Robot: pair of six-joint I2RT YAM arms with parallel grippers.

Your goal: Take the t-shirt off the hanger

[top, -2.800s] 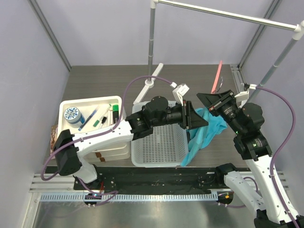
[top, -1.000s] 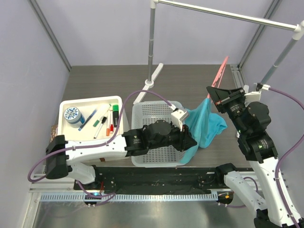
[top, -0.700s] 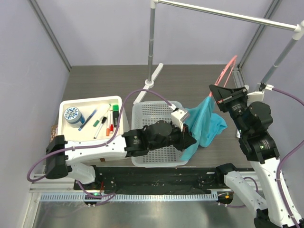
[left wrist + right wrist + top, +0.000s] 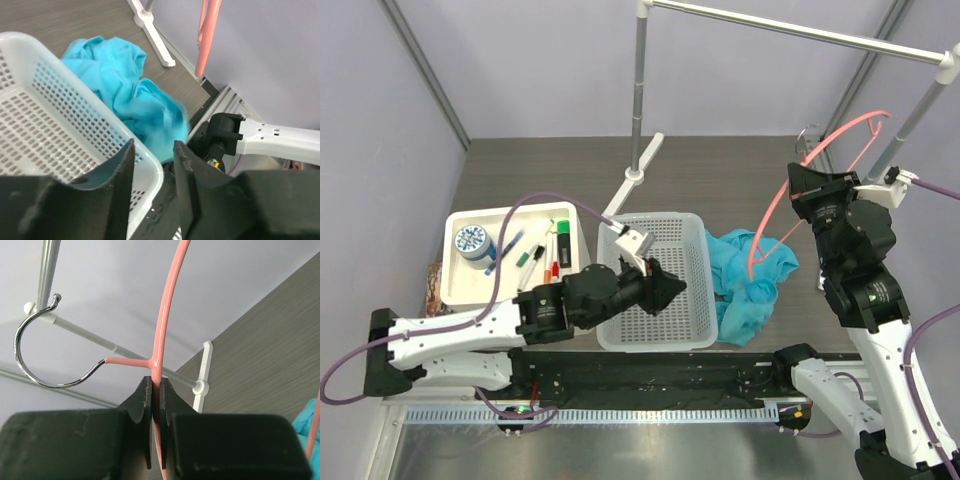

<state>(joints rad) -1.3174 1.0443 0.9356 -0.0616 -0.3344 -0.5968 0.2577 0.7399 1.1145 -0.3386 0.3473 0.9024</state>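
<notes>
My right gripper moves outward next, sets the hanger's silver hook over the grey bar and releases, since that bar spans outward of the gripper.
The turquoise t-shirt lies crumpled on the table just right of the white basket; in the left wrist view the t-shirt lies beyond the basket's rim. My right gripper is shut on the pink hanger just below its silver hook and holds the bare hanger up in the air. One hanger arm slants down above the shirt; contact cannot be told. My left gripper hovers over the basket, jaws apart and empty.
A grey rail spans the back on two posts, with a white foot on the table. A white tray with pens and a round tin stands left of the basket. The right arm's base is close beyond the basket corner.
The left gripper has let go of the t-shirt and drawn back left over the basket. The shirt has dropped to the table. The right gripper has lifted the hanger up, free of the cloth.
</notes>
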